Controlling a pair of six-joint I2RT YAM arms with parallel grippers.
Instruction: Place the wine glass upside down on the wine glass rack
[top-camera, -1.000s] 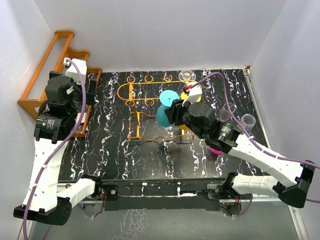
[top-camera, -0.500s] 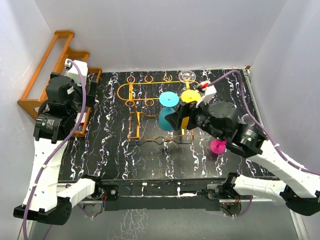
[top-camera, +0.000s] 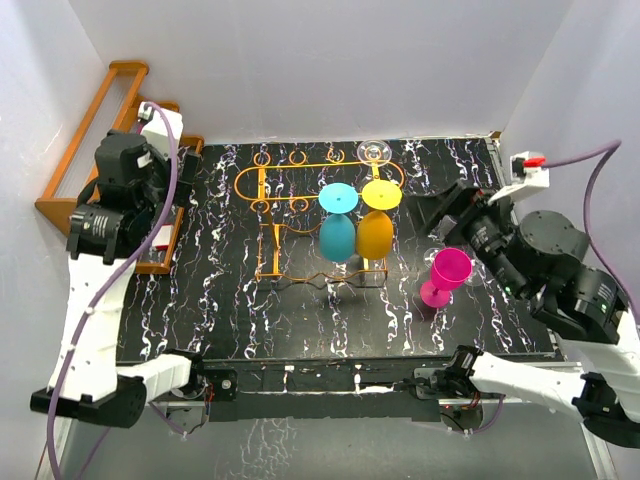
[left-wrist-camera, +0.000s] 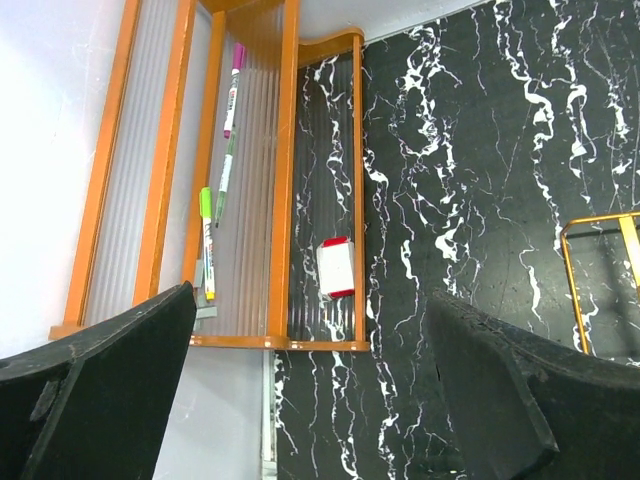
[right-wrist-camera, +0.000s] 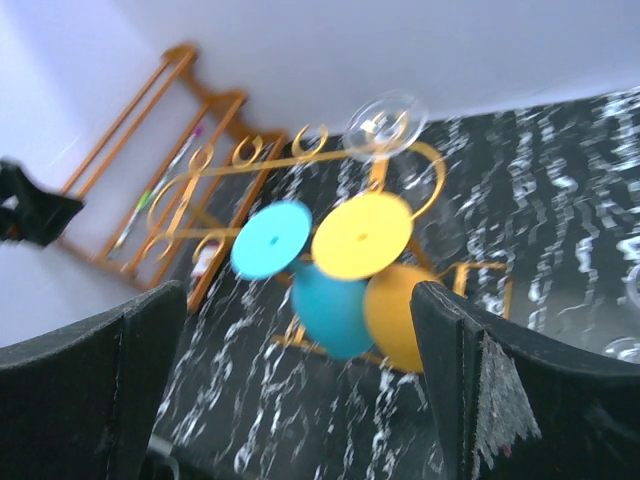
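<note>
My right gripper turns its open fingers down next and lowers them onto the rim of a clear wine glass below, just outward of the pink glass.
The orange wire wine glass rack (top-camera: 268, 192) stands mid-table. A cyan wine glass (top-camera: 337, 236) and a yellow wine glass (top-camera: 375, 234) hang upside down in it side by side, bases up. A clear glass's base (top-camera: 374, 152) shows at the rack's far end. A pink wine glass (top-camera: 446, 276) stands upright on the table to the right. My right gripper (top-camera: 440, 214) is open and empty, right of the rack and apart from the yellow glass (right-wrist-camera: 400, 315). My left gripper (top-camera: 172, 188) hangs open and empty by the wooden shelf.
A stepped wooden shelf (top-camera: 100, 140) leans at the far left; in the left wrist view it holds markers (left-wrist-camera: 207, 240) and a small white-and-red item (left-wrist-camera: 336, 268). White walls close in the black marbled table (top-camera: 250, 310). The right arm covers the table's right side.
My right gripper opened, let go of the yellow glass and drew back to the right. The yellow glass stayed upside down on the rack. The left arm shifted slightly.
</note>
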